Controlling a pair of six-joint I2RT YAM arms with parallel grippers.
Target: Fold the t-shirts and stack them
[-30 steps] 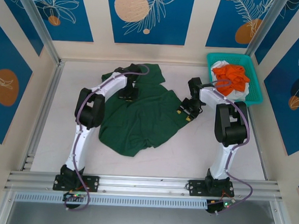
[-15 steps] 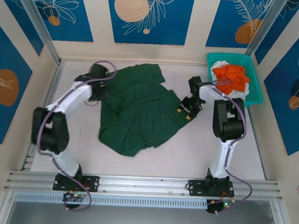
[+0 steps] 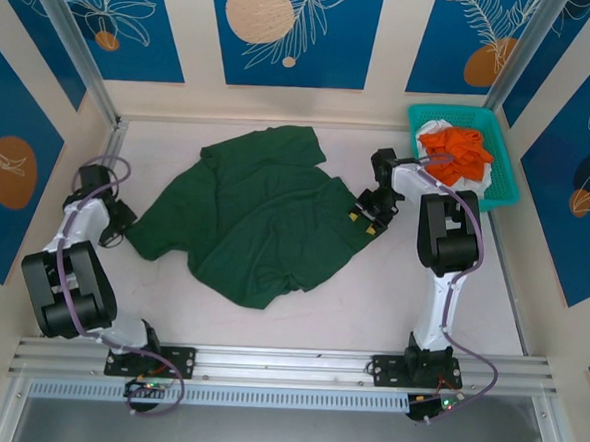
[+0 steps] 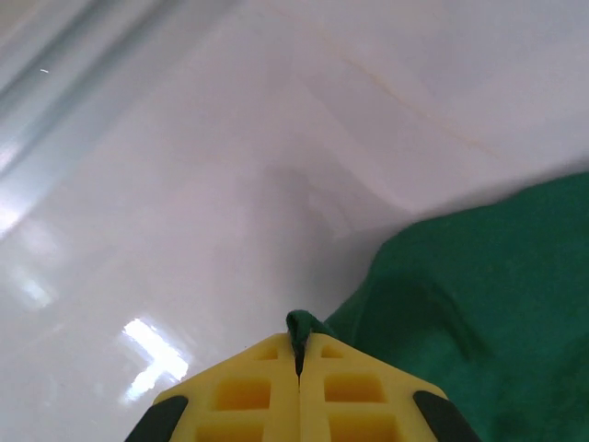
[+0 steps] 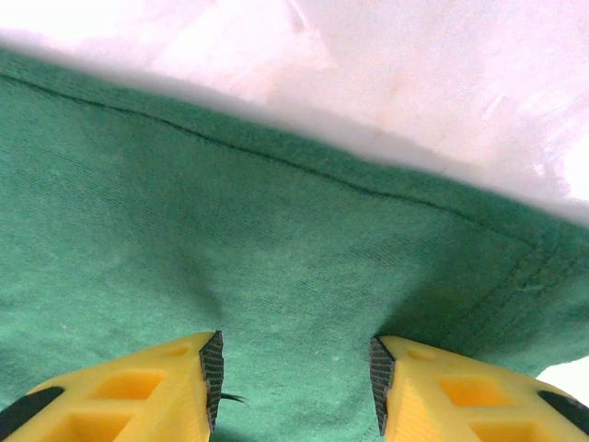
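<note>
My left gripper will pull the small fold toward the metal bar [image 3: 112,155] [image 4: 69,92] and let it go there, since the end of the sleeve is still rounded and rumpled.
The dark green t-shirt [image 3: 260,214] lies spread on the white table [image 3: 391,287], its left sleeve drawn out toward the left wall. My left gripper [image 3: 121,232] sits at that sleeve's tip. In the left wrist view its yellow fingers [image 4: 368,387] are shut on a small fold of the green cloth [image 4: 479,304]. My right gripper [image 3: 365,217] rests on the shirt's right edge. Its jaws stand open there, with the green cloth [image 5: 276,239] flat under them near the hem. An orange t-shirt [image 3: 455,148] and a white t-shirt [image 3: 488,175] lie bunched in the basket.
The teal mesh basket [image 3: 508,184] stands in the back right corner, close behind the right arm. A metal rail [image 3: 85,218] runs along the table's left side beside the left gripper. Bare table lies in front of the shirt.
The left arm has swung from over the shirt far out to the left, dragging the sleeve with it and opening the shirt out. The right gripper has stayed in place.
</note>
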